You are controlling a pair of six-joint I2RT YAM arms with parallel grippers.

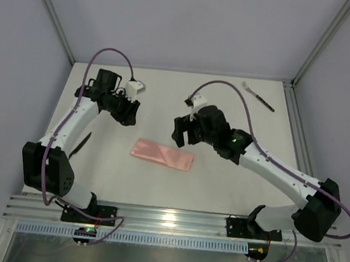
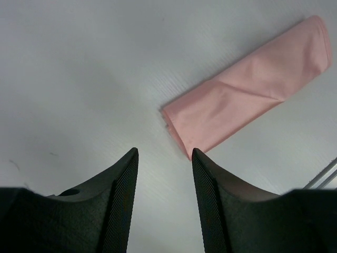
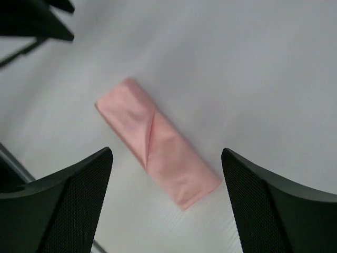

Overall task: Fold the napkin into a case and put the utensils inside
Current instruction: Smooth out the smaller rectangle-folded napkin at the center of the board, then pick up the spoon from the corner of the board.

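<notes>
The fork is still outside the folded case, so my right gripper needs to swing outward over it next, then down onto its dark handle's end.
The salmon-pink napkin (image 1: 162,154) lies flat in the middle of the table as a narrow oblong case (image 2: 247,89), with one diagonal fold line across it (image 3: 152,142). My right gripper (image 1: 183,134) hangs just above and behind its right end, wide open and empty (image 3: 167,152). To the upper left of the case, clear of it, is my left gripper (image 1: 128,113), its jaws parted with nothing between them (image 2: 164,151). The fork (image 1: 257,96) lies at the far right corner of the table, prongs toward the back.
A white table (image 1: 232,187) with a metal frame post (image 1: 290,112) along its right edge. An aluminium rail (image 1: 166,217) runs along the near edge by the arm bases. The left gripper's tip (image 3: 50,21) shows at the top left of the right wrist view.
</notes>
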